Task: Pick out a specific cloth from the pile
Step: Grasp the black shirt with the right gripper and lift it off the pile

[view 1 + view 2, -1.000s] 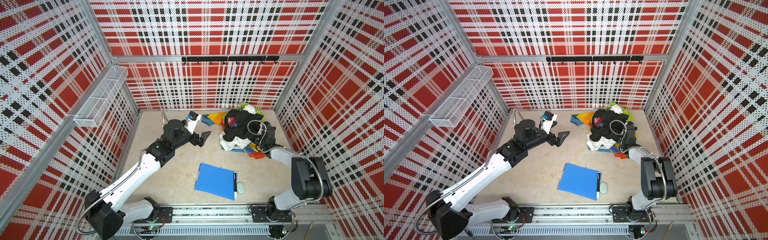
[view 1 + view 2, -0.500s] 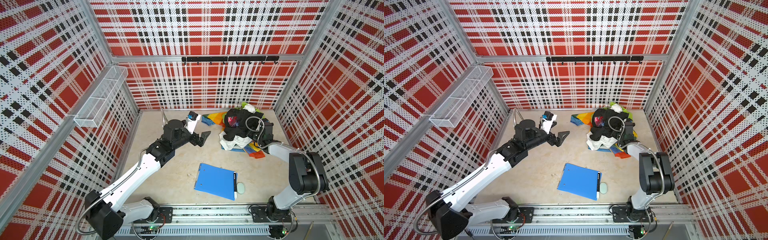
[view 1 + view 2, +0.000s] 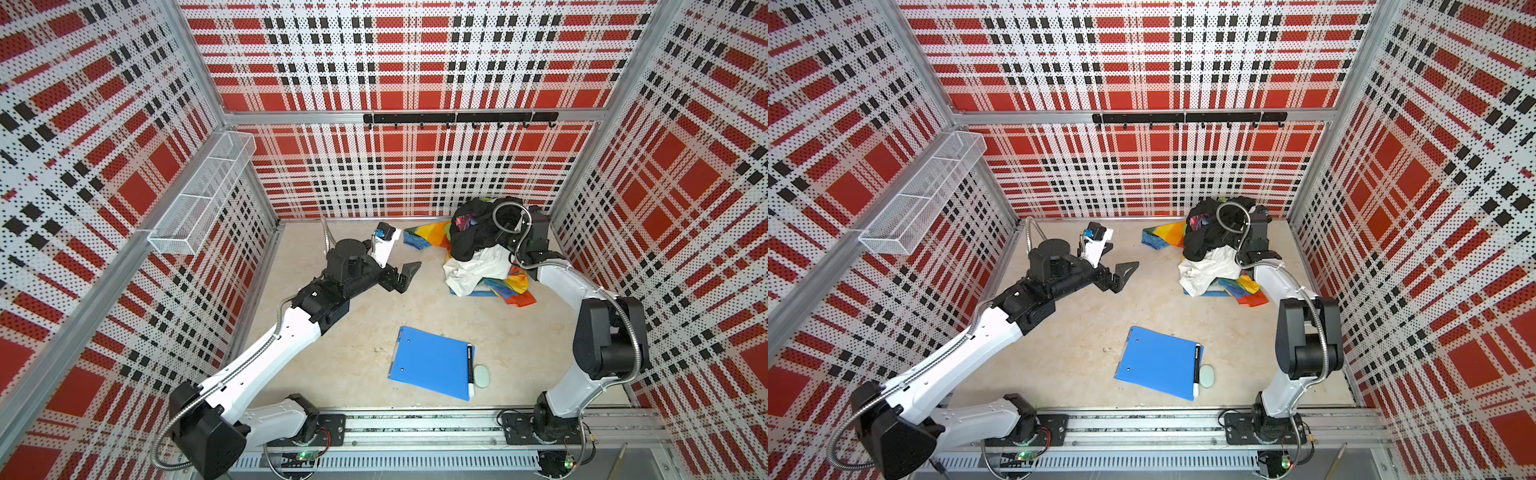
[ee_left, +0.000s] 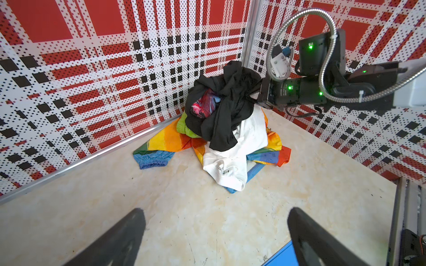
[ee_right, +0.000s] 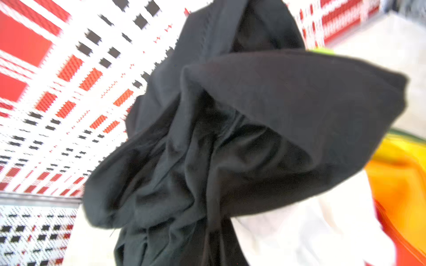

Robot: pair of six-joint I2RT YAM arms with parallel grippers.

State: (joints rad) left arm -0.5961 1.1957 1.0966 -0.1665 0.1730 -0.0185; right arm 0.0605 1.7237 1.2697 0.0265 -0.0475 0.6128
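The black cloth goes outward in my right gripper toward the back wall point(image 3: 480, 191) point(image 5: 106, 128) next. It gets released there, as that black cloth lies over the rainbow cloth.
The pile point(image 3: 478, 253) lies in the back right corner. The cloth, in rainbow blocks, is at its bottom, spread on the floor point(image 3: 432, 233) point(image 3: 1246, 289) point(image 4: 168, 140), with its orange part showing in the right wrist view point(image 5: 401, 179). A white cloth point(image 4: 239, 149) and a lime-green cloth point(image 4: 183, 126) lie on it. My right gripper point(image 4: 257, 100) is shut on a black cloth point(image 3: 473, 243) point(image 5: 253, 138) and holds it above the pile; that fabric hides its jaws in its own wrist view. My left gripper point(image 3: 405, 276) point(image 4: 215, 211) hovers open and empty over bare floor left of the pile.
A blue clipboard point(image 3: 428, 363) with a black marker point(image 3: 469, 370) and a pale green oval point(image 3: 482, 376) lies near the front. A white wire basket point(image 3: 203, 199) hangs on the left wall and a black hook rail point(image 3: 457, 118) on the back wall.
My right gripper has shut on the black cloth and moved up and toward the back wall, pulling that cloth off the heap. The left arm has stayed still.
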